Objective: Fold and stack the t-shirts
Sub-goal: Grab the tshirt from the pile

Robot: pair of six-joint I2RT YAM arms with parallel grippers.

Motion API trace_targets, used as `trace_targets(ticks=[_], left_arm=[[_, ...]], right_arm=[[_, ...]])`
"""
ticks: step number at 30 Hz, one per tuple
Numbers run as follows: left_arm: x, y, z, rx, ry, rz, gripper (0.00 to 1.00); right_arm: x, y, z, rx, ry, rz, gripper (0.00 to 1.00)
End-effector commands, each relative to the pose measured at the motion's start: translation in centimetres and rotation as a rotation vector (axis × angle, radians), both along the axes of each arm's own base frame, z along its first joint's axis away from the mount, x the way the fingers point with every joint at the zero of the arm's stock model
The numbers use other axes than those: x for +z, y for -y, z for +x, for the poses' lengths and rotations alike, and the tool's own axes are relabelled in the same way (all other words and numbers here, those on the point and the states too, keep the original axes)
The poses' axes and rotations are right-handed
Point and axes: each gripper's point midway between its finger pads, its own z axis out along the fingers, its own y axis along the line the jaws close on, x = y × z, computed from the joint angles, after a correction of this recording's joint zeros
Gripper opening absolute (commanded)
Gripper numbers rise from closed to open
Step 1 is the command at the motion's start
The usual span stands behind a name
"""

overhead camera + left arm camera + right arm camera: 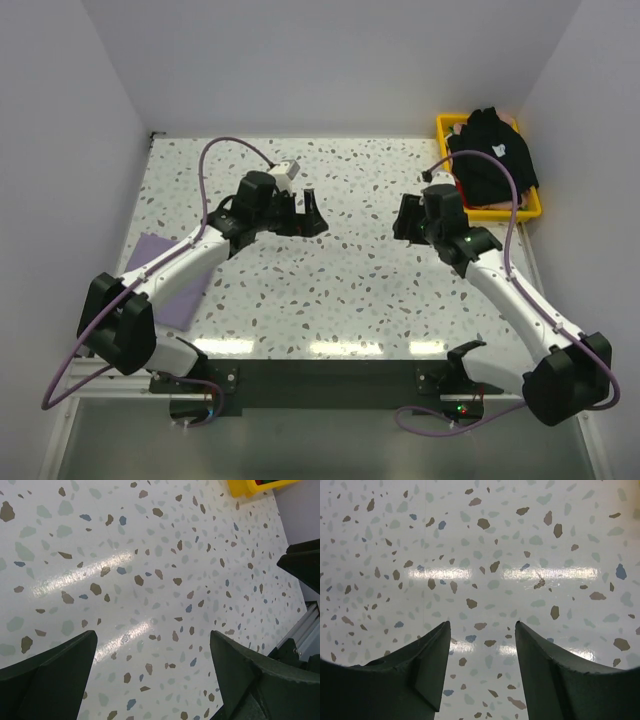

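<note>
My right gripper should swing outward over the black t-shirt and go down next to the white label (493,155), because the t-shirt is in a heap on top in the yellow bin (530,210).
A black t-shirt (492,155) with a small white label lies heaped in the yellow bin (530,210) at the back right. A bit of pinkish cloth (459,128) peeks out beneath it. A folded lavender t-shirt (160,268) lies flat at the table's left side, partly under my left arm. My left gripper (303,220) (154,635) hovers open over bare tabletop left of centre. My right gripper (404,222) (482,625) is open too, right of centre, with only speckled table between its fingers.
The speckled tabletop (340,280) is walled in white on three sides. In the left wrist view the bin's corner (245,487) shows at the top, and part of the right arm (305,565) shows at the right edge.
</note>
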Motion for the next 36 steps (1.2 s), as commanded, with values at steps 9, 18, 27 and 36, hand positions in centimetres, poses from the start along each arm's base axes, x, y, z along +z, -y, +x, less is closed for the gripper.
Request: trace_targets(ticks=[9,18,27,36], left_arm=[[3.7,0.2,-1.2,-0.114,0.081,0.009,1.00],[4.3,0.0,-1.4,-0.125,0.103,0.007,1.00],[5.0,-0.7,-1.8,-0.118,0.134,0.012,1.00],[5.6,-1.0,-1.3,-0.116,0.146,-0.009,1.00]], right_arm=[[1.9,-0.6,2.8,-0.037,0.068,0.021,0.58],[4.7,4.9,15.7,-0.263,0.100,-0.089,0.57],[3.3,19.5,25.8,-0.603,0.133,-0.018,0.55],[-2.9,27.0,27.7,-0.769,0.088,-0.066,0.55]])
